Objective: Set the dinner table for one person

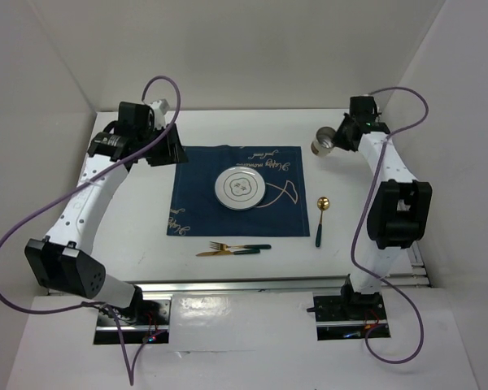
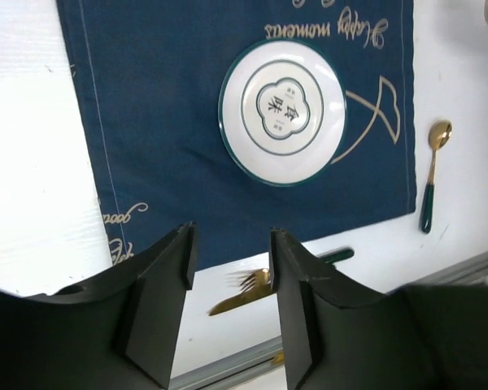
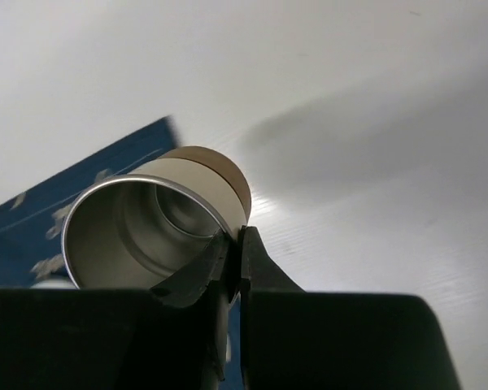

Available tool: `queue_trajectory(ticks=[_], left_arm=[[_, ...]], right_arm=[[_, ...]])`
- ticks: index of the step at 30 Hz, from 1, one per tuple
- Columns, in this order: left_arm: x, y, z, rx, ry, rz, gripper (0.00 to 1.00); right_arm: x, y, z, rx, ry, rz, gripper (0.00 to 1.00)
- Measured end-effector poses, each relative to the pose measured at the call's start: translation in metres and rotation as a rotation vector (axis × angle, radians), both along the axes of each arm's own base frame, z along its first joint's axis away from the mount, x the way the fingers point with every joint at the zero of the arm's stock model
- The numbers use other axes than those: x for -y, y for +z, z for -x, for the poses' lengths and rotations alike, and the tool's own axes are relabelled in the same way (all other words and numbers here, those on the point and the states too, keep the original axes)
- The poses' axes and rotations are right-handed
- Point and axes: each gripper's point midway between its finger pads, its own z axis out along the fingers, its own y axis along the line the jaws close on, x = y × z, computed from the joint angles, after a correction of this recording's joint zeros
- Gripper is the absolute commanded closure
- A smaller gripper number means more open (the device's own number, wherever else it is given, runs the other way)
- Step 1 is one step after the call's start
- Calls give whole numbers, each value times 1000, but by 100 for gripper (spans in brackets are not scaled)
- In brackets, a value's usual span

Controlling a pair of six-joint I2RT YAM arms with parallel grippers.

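My right gripper moves toward the plate next, over the mat's far corner by the cup, and lowers the cup onto the mat, because that corner stands empty.
The dinner table [image 1: 146, 231] is a white top with a navy placemat [image 1: 199, 195] at its middle. A small white plate [image 1: 240, 188] [image 2: 282, 114] sits on the mat. A gold fork [image 1: 228, 245] [image 2: 248, 280] and a gold knife [image 1: 215, 253] lie in front of the mat, and a gold spoon [image 1: 321, 215] [image 2: 433, 171] lies to its right. My left gripper [image 1: 171, 150] [image 2: 232, 244] hangs open above the mat's far left corner, with nothing between its fingers. My right gripper [image 1: 335, 140] [image 3: 234, 236] is shut on the rim of a tilted metal cup [image 1: 323, 145] [image 3: 138, 236], beyond the mat's far right corner.
Silver rails [image 1: 252, 284] run along the near edge of the table, with both arm bases in front of them. White walls close in the left, right and far sides. Purple cables [image 1: 4, 268] loop beside each arm.
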Motion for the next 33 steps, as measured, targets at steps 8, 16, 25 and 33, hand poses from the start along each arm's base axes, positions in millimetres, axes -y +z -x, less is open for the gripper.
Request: queue_trajectory(ticks=[8,16,25,33], left_arm=[[-11,13,8,40,58,14,44],[-15,19,25,76,101,47,60],[-11,4,29,26,100,65,60],[-11,3,29,23,99,65,58]], right_arm=[[-109,33,-9,75,260,6,100],[-124,-37,-25,-63,251,1,100],[-146,-63,-30,-113,226,-13,58],[-153,-51,-36,-95,212,-8,24]])
